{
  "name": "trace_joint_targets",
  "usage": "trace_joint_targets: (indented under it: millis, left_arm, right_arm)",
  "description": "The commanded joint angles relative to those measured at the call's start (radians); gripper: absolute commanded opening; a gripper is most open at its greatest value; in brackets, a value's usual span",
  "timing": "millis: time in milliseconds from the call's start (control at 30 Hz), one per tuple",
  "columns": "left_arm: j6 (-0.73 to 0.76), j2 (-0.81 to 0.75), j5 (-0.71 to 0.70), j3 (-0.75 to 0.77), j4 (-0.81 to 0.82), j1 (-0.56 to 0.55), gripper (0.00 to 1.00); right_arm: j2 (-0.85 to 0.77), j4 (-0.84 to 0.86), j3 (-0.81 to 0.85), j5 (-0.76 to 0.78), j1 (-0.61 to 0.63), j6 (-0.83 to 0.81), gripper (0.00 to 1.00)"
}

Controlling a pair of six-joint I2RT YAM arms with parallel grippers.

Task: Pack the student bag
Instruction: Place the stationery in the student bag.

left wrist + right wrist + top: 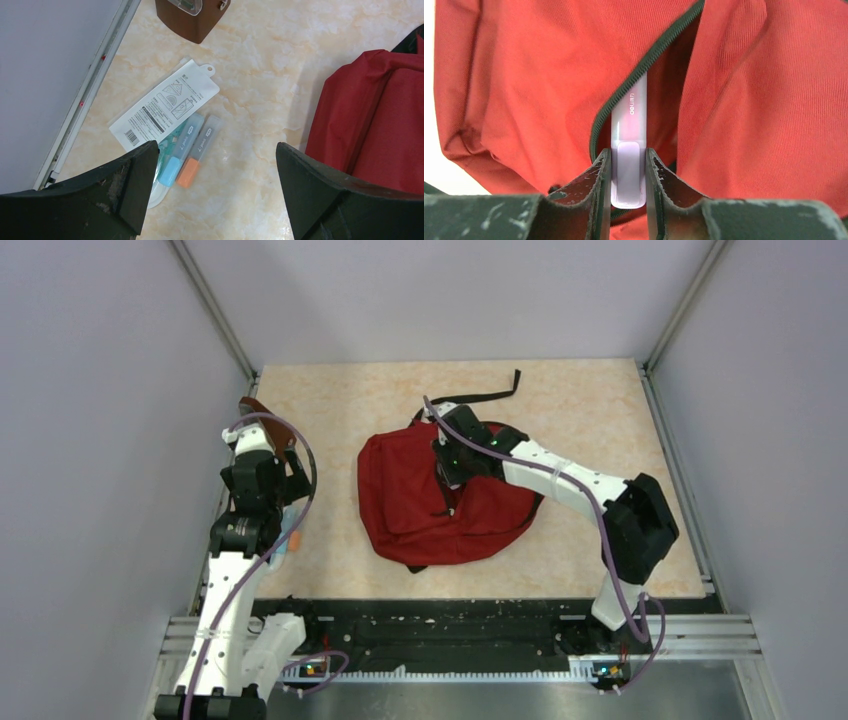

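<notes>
Next, my right gripper moves down into the open slit and opens, since only the far end of the pale lilac highlighter [629, 150] is under the zipper edge.
The dark-red student bag [415, 495] lies in the middle of the table; its fabric also shows in the left wrist view [380, 120] and fills the right wrist view [524, 90]. My right gripper [628, 172] is shut on a pale lilac highlighter [629, 150], whose far end pokes into the bag's open zipper slit [644, 65]. My left gripper [212, 175] is open and empty above the table at the left. Just beyond it lie a blue highlighter [181, 150], an orange highlighter [199, 152] and a white packaged ruler set [165, 105].
A brown wedge-shaped metronome [192, 15] sits at the far left by the wall [262, 415]. A black strap [485, 392] trails behind the bag. A metal rail [85, 95] runs along the table's left edge.
</notes>
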Motion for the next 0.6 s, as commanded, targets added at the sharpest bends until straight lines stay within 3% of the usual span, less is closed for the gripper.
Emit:
trace_joint_targets:
  millis: [0, 233, 400, 567]
  left_arm:
    - [-0.01, -0.013, -0.002, -0.004, 0.051, 0.007, 0.92]
    - [-0.01, -0.01, 0.003, -0.006, 0.052, 0.007, 0.92]
    - [-0.01, -0.009, 0.004, -0.006, 0.053, 0.008, 0.92]
    - [-0.01, -0.007, 0.005, -0.006, 0.052, 0.008, 0.92]
  right_arm:
    - [0.004, 0.212, -0.048, -0.018, 0.0, 0.007, 0.0]
    - [0.019, 0.342, -0.109, -0.016, 0.0, 0.017, 0.03]
    - [0.006, 0.348, -0.123, -0.016, 0.0, 0.019, 0.34]
    - [-0.029, 0.34, -0.154, 0.0, 0.0, 0.019, 0.51]
